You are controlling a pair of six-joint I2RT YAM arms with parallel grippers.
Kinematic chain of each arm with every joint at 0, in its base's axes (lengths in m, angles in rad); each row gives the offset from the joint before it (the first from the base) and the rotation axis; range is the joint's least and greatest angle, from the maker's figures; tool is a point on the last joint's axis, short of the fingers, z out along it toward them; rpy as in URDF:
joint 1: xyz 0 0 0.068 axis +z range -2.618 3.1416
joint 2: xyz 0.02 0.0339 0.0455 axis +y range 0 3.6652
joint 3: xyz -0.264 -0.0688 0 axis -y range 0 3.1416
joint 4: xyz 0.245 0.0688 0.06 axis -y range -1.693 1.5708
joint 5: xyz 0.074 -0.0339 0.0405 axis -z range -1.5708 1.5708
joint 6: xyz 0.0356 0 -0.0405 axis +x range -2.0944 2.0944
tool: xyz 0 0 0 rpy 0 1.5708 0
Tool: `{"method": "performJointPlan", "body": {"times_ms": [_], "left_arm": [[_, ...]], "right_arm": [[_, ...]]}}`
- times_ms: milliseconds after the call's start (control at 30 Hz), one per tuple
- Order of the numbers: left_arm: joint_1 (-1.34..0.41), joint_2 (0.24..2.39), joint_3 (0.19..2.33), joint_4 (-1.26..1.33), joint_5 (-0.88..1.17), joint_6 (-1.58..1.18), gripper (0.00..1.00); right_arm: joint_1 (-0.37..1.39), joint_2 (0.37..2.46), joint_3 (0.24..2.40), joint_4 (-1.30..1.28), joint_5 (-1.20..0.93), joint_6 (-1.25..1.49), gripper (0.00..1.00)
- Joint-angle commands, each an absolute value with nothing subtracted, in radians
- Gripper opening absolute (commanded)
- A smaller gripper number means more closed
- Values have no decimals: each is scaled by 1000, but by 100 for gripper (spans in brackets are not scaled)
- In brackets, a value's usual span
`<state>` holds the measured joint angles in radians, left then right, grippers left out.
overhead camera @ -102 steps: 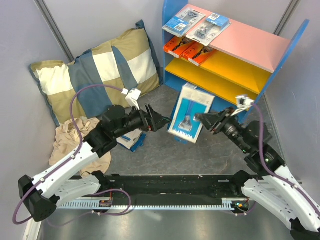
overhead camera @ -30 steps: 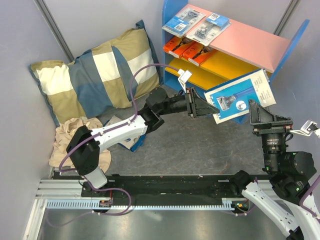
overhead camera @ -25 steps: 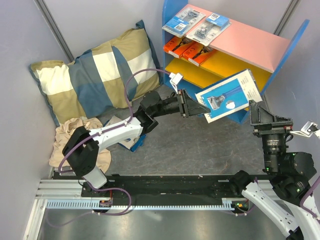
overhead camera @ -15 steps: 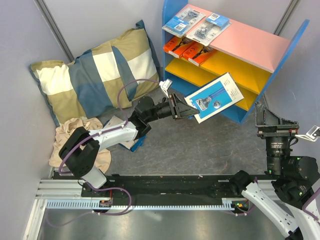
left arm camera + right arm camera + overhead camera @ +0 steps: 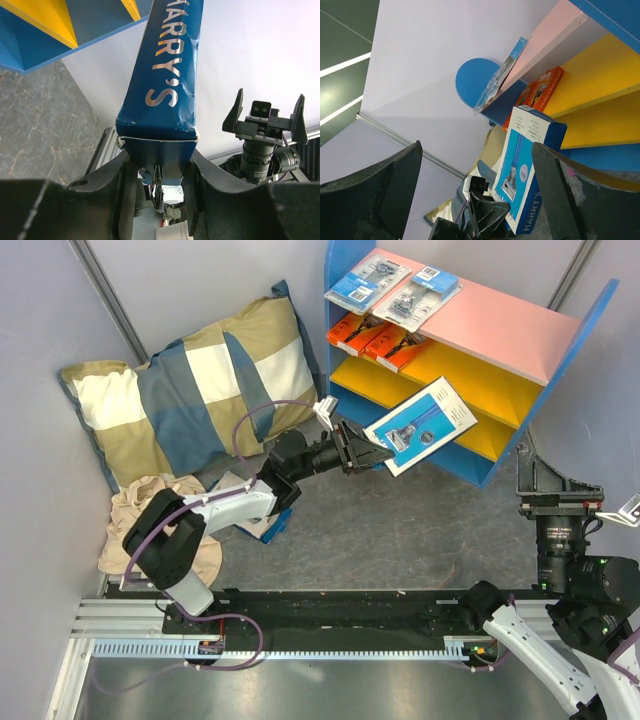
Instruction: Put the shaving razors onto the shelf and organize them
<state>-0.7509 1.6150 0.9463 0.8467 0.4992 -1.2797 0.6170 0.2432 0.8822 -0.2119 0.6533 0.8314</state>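
My left gripper should slide the razor box outward into the shelf (image 5: pixel 560 340), onto the still bare part of the yellow board beside the orange boxes, then release it.
A blue and white razor box (image 5: pixel 420 427) hangs in the air in front of the shelf's (image 5: pixel 560 340) lower yellow boards, with my left gripper (image 5: pixel 366 454) shut on its bottom end. In the left wrist view the box (image 5: pixel 167 75) rises from between the fingers (image 5: pixel 112 195). Two blister packs (image 5: pixel 365 280) lie on the pink top board, and orange boxes (image 5: pixel 372 338) sit on the board below. My right gripper (image 5: pixel 555 480) stands open and empty at the right, apart from the box (image 5: pixel 527 170). Another razor pack (image 5: pixel 268 525) peeks out under the left arm.
A plaid pillow (image 5: pixel 190 390) leans in the back left corner, with a beige cloth (image 5: pixel 140 525) lying in front of it. Grey walls close in on both sides. The shelf's blue side panel (image 5: pixel 575 360) stands close to the right arm.
The left gripper has taken over the razor box from the right gripper. The right gripper has opened wider and drawn back to the right.
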Motion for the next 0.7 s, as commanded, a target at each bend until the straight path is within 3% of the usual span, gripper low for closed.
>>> {"method": "performJointPlan", "body": {"times_ms": [0, 267, 667], "left_arm": [[-749, 1661, 1067, 870, 485, -1298, 2], [-749, 1762, 1225, 735, 439, -1316, 2], [-750, 2028, 1681, 473, 405, -1376, 2]], "right_arm": [[617, 226, 919, -216, 676, 801, 98], [618, 218, 940, -225, 699, 765, 98], [618, 201, 983, -253, 730, 726, 98]]}}
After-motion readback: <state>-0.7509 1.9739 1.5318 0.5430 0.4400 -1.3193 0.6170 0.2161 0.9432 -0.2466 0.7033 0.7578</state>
